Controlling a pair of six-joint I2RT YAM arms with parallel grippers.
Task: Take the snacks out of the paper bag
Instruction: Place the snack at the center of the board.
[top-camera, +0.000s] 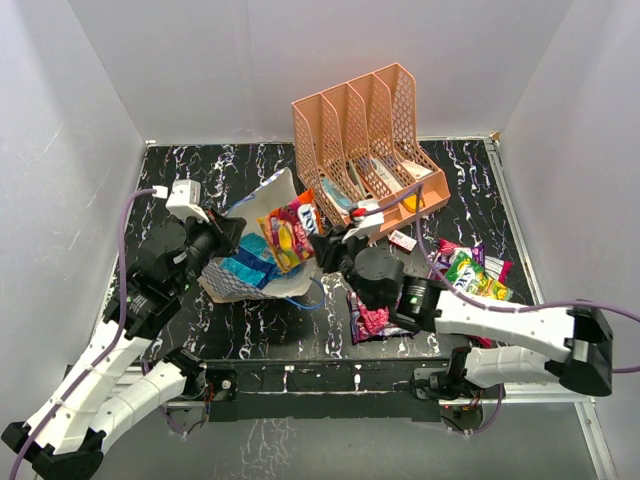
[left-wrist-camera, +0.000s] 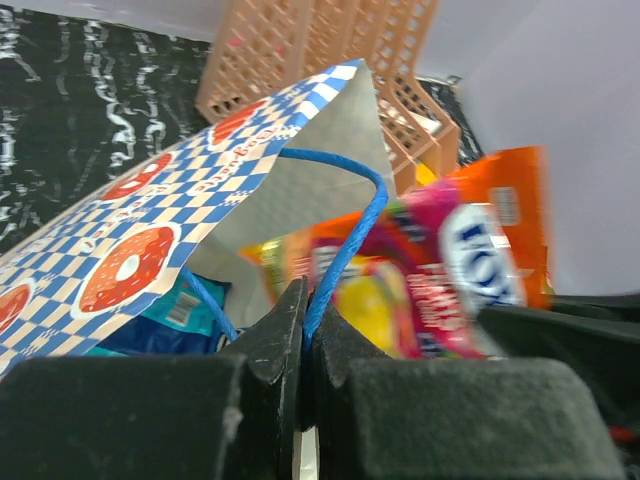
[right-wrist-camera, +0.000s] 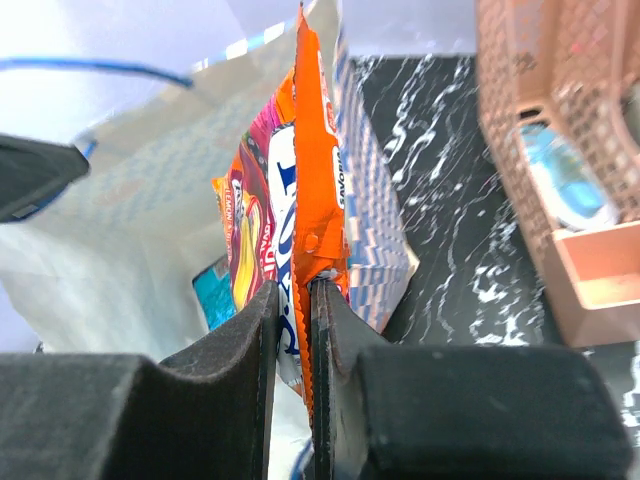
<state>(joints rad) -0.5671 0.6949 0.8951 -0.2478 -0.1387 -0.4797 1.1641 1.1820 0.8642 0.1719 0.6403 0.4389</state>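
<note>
My right gripper should move the orange-red packet back, away from the bag, and down onto the magenta packet (top-camera: 371, 320).
The paper bag (top-camera: 262, 196) lies open on the table's left-centre, its checked side also in the left wrist view (left-wrist-camera: 150, 230). My left gripper (top-camera: 228, 232) (left-wrist-camera: 308, 320) is shut on the bag's blue cord handle (left-wrist-camera: 345, 250). My right gripper (top-camera: 322, 250) (right-wrist-camera: 295, 300) is shut on an orange-red and magenta snack packet (top-camera: 288, 232) (right-wrist-camera: 305, 190), held at the bag's mouth. A blue packet (top-camera: 250, 267) lies inside the bag. A magenta packet (top-camera: 372, 320) lies under my right arm. Green-yellow packets (top-camera: 472, 272) lie at the right.
The peach mesh organizer (top-camera: 365, 140) stands behind the bag, with small items in its slots; it also shows in the right wrist view (right-wrist-camera: 560, 150). White walls enclose the black marbled table (top-camera: 200, 170) on three sides.
</note>
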